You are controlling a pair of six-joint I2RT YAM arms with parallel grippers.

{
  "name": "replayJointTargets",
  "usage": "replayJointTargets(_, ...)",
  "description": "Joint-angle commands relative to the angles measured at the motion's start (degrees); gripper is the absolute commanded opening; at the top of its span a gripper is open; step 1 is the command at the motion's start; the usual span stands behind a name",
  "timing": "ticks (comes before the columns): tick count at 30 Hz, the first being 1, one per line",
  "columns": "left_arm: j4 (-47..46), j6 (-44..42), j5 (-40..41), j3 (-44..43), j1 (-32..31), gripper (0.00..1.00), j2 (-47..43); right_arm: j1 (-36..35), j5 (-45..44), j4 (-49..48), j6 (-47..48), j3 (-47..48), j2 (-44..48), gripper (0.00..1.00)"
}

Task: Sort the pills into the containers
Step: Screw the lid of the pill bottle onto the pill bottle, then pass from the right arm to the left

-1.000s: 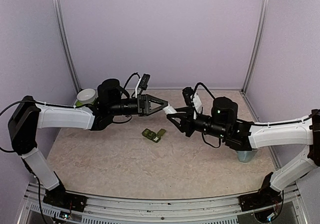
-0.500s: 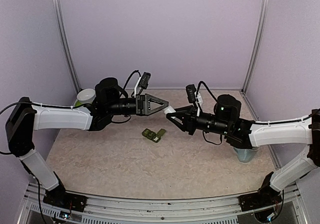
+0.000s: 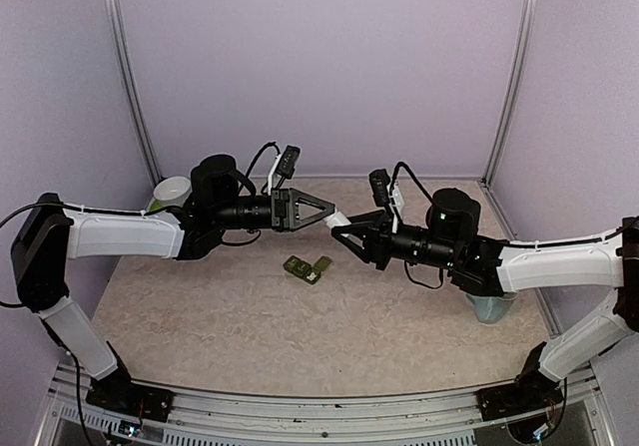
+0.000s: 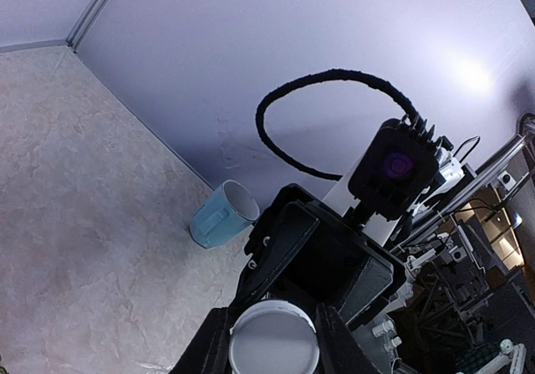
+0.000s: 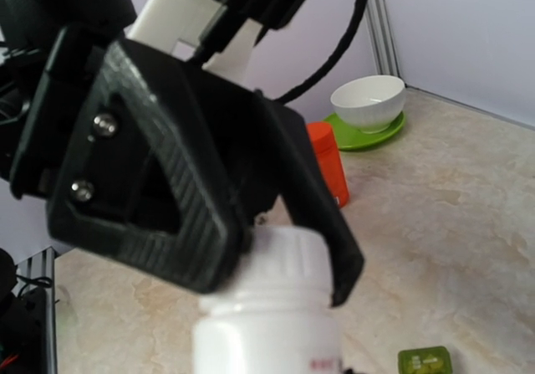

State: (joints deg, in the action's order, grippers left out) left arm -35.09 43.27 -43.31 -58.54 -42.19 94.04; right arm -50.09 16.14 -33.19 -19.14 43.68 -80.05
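Observation:
I next need to lower my left gripper's pill bottle, then release it on clear tabletop by the orange bottle (image 3: 236, 250), below the gripper, to its left in the top view.
The containers (image 3: 307, 267) are a small green strip lying flat on the table below the two grippers; one corner shows in the right wrist view (image 5: 425, 363). Both arms meet in mid-air over a white pill bottle (image 5: 269, 324). My right gripper (image 3: 346, 234) is shut on the bottle's body; its own fingers are hidden in the right wrist view. My left gripper (image 3: 330, 214) is shut on the bottle's white cap (image 4: 274, 340), its black fingers (image 5: 330, 232) on either side of it. No loose pills show.
A pale blue mug (image 3: 492, 308) stands at the right, also in the left wrist view (image 4: 221, 215). A white bowl (image 5: 368, 99) on a green plate (image 5: 393, 128) stands at the back left, with an orange bottle (image 5: 328, 161) beside it.
The right arm has lifted and drawn back a little, away from the left gripper, over the last second. Both grippers are closed on the bottle. In the last half second almost nothing moved.

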Motion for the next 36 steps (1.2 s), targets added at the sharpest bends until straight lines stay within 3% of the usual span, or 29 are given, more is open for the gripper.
replayJointTargets(1,-1.7,-0.1,-0.9,-1.4,0.0,0.27,-0.8,0.1,-1.5,-0.3,0.1,1.2,-1.0,0.11)
replayJointTargets(15,6.4,-3.9,4.8,1.7,4.3,0.24,-5.1,0.9,-3.7,3.5,2.0,1.5,-0.9,0.79)
replayJointTargets(28,25.5,-16.6,19.0,3.0,9.1,0.25,-9.1,3.3,-10.3,8.3,5.8,-0.1,2.7,0.85)
replayJointTargets(36,31.0,-21.1,27.7,4.0,11.7,0.26,-7.8,4.1,-11.1,8.2,5.8,-1.2,2.0,0.85)
